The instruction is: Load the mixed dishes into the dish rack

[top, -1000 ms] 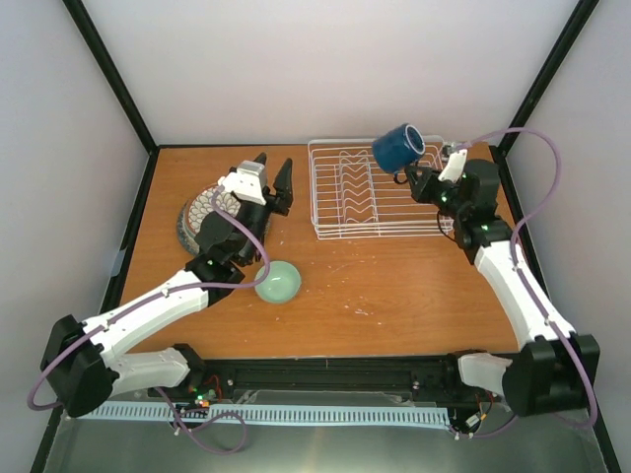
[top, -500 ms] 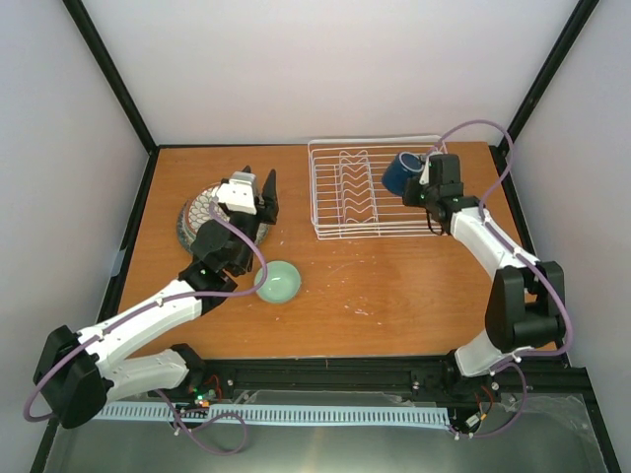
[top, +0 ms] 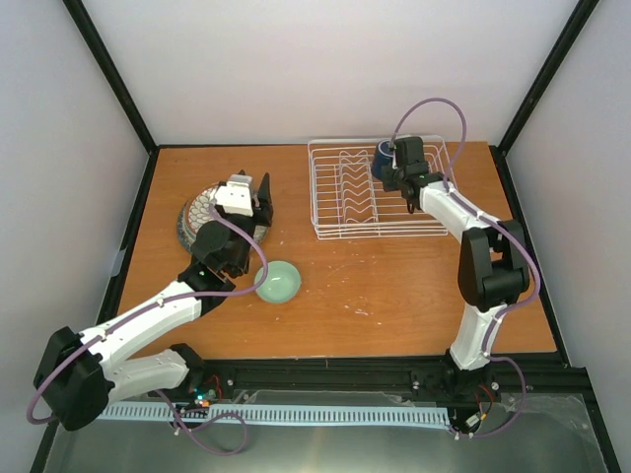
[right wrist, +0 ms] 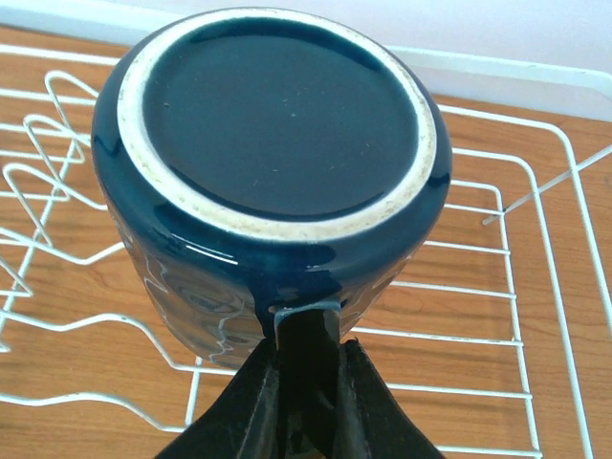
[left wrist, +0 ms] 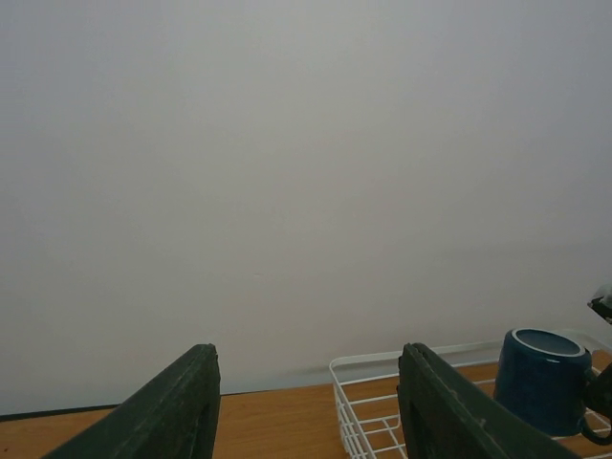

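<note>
My right gripper lowers next, easing toward the plate dividers, until the mug stands on the rack (top: pixel 335 229). The dark blue mug hangs with its opening down over free wires of the rack's bottom.
The dark blue mug (right wrist: pixel 273 124) hangs mouth-down, base toward the right wrist camera. My right gripper (right wrist: pixel 308 378) is shut on its handle. In the top view the mug (top: pixel 383 157) is low over the back middle of the white wire dish rack (top: pixel 335 229); I cannot tell if they touch. My left gripper (top: pixel 261 193) stands open and empty above the right edge of the plate stack (top: pixel 194 212), whose top plate is petal-patterned. The left wrist view shows its fingers (left wrist: pixel 177 411) spread, with the rack (left wrist: pixel 368 406) and mug (left wrist: pixel 540 378) beyond. A pale green bowl (top: pixel 279 283) lies near the left forearm.
The rack's upright plate dividers (top: pixel 357 192) hold nothing. Black frame posts (top: pixel 113 84) and pale walls close in the wooden table (top: pixel 394 296) on three sides. The right arm's purple cable (top: pixel 430 106) loops above the rack.
The right arm has swung left and lowered the mug from above the rack's right end down into its back part. The left gripper has dropped back slightly over the plates, its jaws a little narrower.
</note>
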Robot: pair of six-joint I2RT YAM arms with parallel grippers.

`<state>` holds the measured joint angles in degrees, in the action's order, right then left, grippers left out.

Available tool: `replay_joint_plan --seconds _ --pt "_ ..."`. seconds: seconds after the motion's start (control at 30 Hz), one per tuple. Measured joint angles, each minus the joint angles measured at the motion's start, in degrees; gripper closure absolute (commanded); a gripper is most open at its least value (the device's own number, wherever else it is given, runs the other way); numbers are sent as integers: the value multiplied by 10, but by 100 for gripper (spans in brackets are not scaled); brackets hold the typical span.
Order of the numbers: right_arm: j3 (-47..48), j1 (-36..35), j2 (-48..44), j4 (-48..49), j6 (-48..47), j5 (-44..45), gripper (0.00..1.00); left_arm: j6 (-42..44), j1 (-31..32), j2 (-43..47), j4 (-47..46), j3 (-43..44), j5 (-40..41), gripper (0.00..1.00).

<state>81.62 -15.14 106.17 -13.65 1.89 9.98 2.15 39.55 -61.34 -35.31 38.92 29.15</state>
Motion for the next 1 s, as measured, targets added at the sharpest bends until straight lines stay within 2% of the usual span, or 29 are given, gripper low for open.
replay_joint_plan --seconds 0.57,1.0 --pt "101 -7 104 -34 -42 57 97 0 -11 12 2 -16 3 49" --pt "106 -6 141 -46 -38 55 97 -1 -12 34 5 -27 11 49"
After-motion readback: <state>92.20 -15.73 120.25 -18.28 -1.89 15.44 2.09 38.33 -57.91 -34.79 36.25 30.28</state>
